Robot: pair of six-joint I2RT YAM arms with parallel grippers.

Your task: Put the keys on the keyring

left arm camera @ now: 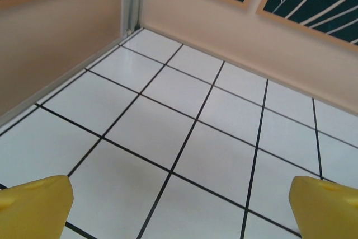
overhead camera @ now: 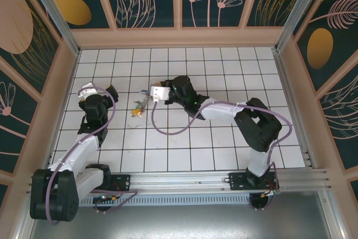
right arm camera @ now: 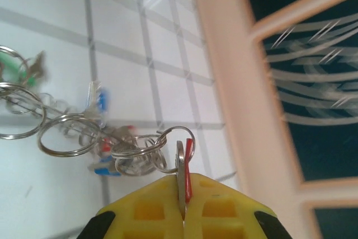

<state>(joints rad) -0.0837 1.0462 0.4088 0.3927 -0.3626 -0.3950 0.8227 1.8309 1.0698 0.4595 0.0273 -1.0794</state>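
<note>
The right gripper moves the silver key down to the middle tiles next, with the keyring (right arm camera: 67,135) and the other keys trailing, then releases it.
My right gripper (right arm camera: 183,208) is shut on a silver key with a red tag (right arm camera: 180,169), pinched edge-on between the yellow fingers. A small ring through that key links to a string of silver rings, the keyring (right arm camera: 67,135), which trails left over the tiles. More keys with blue (right arm camera: 99,102), green (right arm camera: 11,74) and red tags hang among the rings, blurred. From above, the right gripper (overhead camera: 152,94) reaches left of centre, with the bunch of keys (overhead camera: 139,107) just below-left of it. My left gripper (left arm camera: 182,211) is open over bare tiles at the table's left (overhead camera: 100,92).
The white tiled table (overhead camera: 224,132) is boxed in by peach walls; the left wall (left arm camera: 56,43) and back wall are close to the left gripper. The right arm's purple cable (overhead camera: 168,130) loops across the middle tiles.
</note>
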